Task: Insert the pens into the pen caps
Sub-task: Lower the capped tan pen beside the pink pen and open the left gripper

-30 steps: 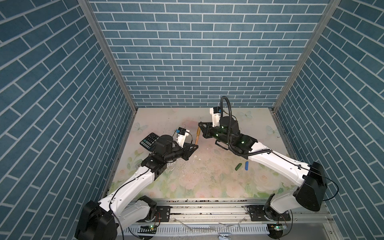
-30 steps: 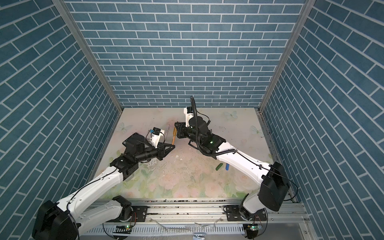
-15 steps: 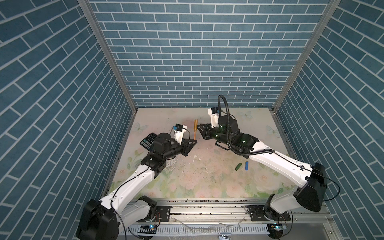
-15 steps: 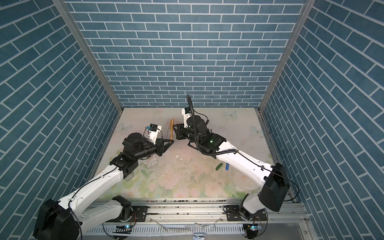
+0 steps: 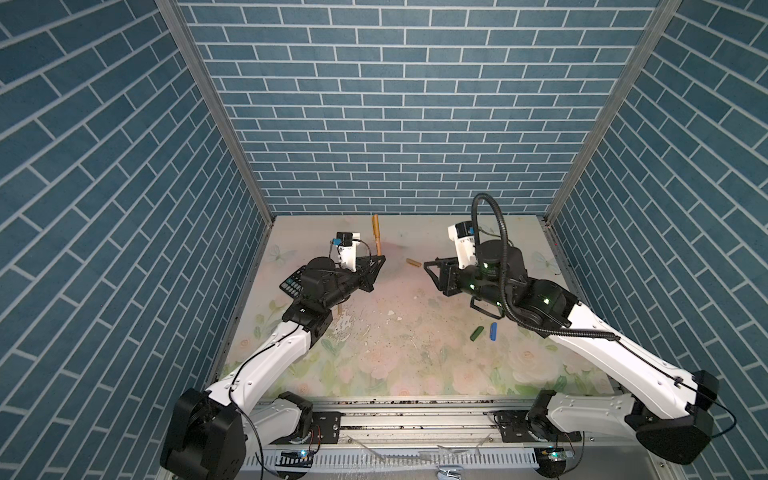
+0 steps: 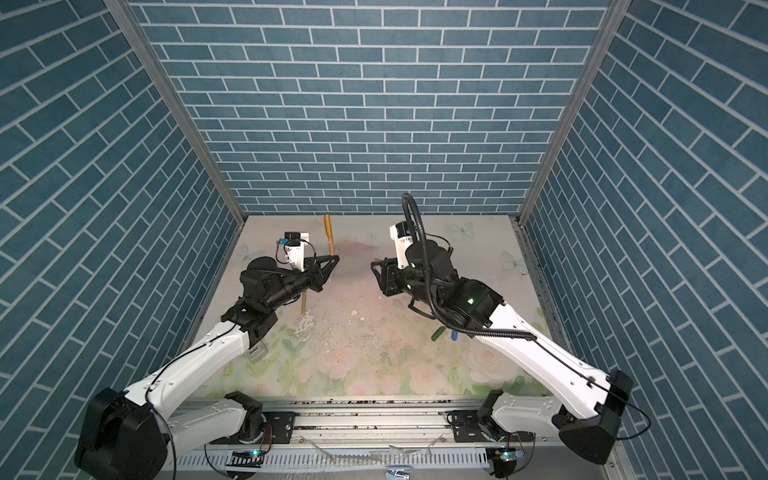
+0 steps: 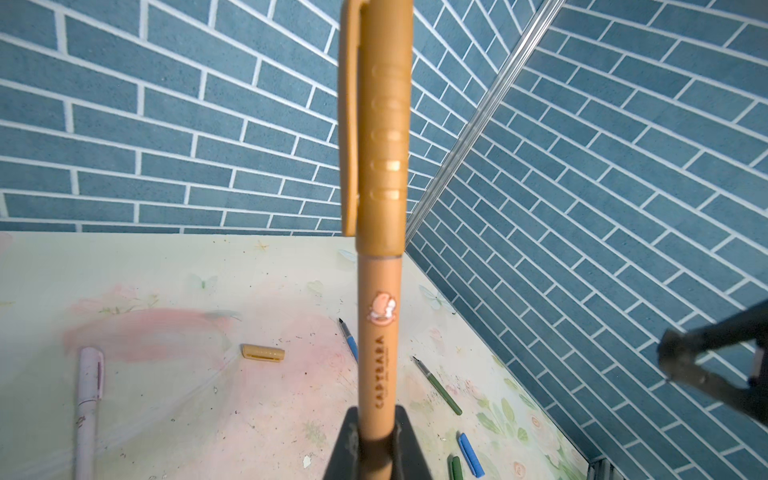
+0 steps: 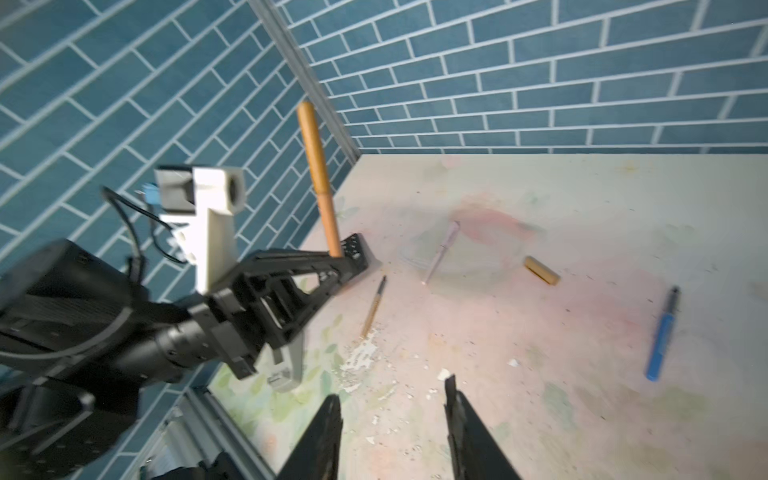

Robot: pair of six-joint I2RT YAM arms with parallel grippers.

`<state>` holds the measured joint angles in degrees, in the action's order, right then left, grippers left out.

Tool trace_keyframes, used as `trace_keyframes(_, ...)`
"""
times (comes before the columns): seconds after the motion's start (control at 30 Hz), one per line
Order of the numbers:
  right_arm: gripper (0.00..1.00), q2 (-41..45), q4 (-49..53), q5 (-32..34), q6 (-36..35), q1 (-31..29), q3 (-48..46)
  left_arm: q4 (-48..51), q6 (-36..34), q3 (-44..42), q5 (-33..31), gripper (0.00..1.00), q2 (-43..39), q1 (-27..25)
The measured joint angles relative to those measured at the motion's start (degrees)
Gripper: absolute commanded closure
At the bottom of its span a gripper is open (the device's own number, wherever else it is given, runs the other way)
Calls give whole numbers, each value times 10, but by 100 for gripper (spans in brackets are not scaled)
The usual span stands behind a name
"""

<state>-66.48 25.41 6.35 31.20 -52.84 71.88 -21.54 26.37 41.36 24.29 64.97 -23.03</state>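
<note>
My left gripper should tilt downward, lower the pen flat onto the tabletop beside the pink capped pen and release it, because the pen already has its cap on.
My left gripper (image 7: 376, 415) is shut on a gold-brown pen (image 7: 376, 332) that stands upright with a gold-brown cap (image 7: 374, 124) on its upper end. In both top views the pen (image 5: 376, 235) (image 6: 329, 235) rises from the left gripper (image 5: 380, 259). My right gripper (image 8: 392, 390) is open and holds nothing, off to the right of the pen (image 5: 430, 270). On the table lie a loose gold-brown cap (image 8: 541, 270), a second gold-brown pen (image 8: 373, 307), a blue pen (image 8: 663, 332), a pink capped pen (image 7: 89, 399), a green pen (image 7: 436, 384), a blue cap (image 5: 493, 331) and a green cap (image 5: 477, 333).
A black calculator (image 5: 293, 282) lies at the table's left edge, partly under the left arm. Blue brick walls close in the table on three sides. White flakes and dark specks dot the middle of the floral table top (image 5: 395, 357).
The two grippers were together at the gold-brown pen. The right gripper has opened and drawn back to the right. The left gripper has lifted the capped pen toward the back wall.
</note>
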Motion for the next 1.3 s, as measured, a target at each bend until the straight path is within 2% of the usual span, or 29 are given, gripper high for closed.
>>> trace_keyframes(0.07,54,31,19,30,4,4,-55,7,-2,2,-5,100,11,-2)
trace_keyframes(0.17,39,73,55,68,23,19,-132,30,-9,15,-19,100,29,-9)
trace_keyframes(0.23,36,93,88,83,37,36,-165,49,-15,25,-27,100,40,-14)
trace_keyframes(0.4,36,103,167,82,81,108,-174,107,-24,47,-67,100,69,-20)
trace_keyframes(0.53,42,81,210,55,89,138,-163,193,-37,110,-101,100,123,-20)
trace_keyframes(0.73,42,72,219,31,88,153,-167,299,-46,209,-157,100,208,-20)
trace_keyframes(0.97,42,99,207,10,75,165,-198,396,-55,330,-203,100,366,-20)
trace_keyframes(1.3,43,97,191,-12,73,180,-209,498,-52,458,-228,100,537,-20)
